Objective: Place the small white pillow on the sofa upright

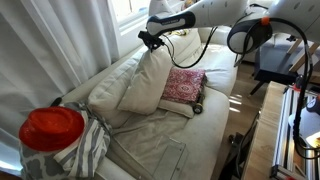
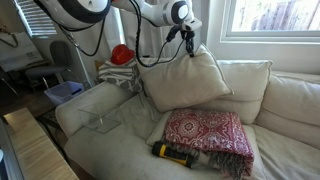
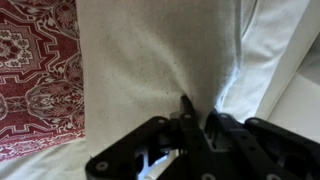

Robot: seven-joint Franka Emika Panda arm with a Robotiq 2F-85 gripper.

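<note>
My gripper should move next toward the red round thing, over the back cushion's end [image 1: 104, 94] there, and let go of the fabric. The white pillow [image 1: 148, 78] is still slanting sideways.
The small white pillow [image 1: 148, 78] stands on its lower edge on the sofa [image 1: 150, 145], leaning toward the back cushions. It also shows in an exterior view [image 2: 185, 78] and fills the wrist view [image 3: 160, 60]. My gripper [image 1: 150, 40] is at the pillow's top corner and is shut on the fabric there. In an exterior view the gripper [image 2: 188, 44] pinches that upper corner. In the wrist view the jaws [image 3: 195, 118] are closed with pillow cloth between them.
A red patterned blanket [image 2: 208, 133] lies flat on the sofa seat beside the white pillow and shows too in an exterior view [image 1: 184, 86]. A dark yellow-trimmed object [image 2: 175, 152] lies at the seat's front edge. A red round thing [image 1: 52, 128] stands at the sofa's arm.
</note>
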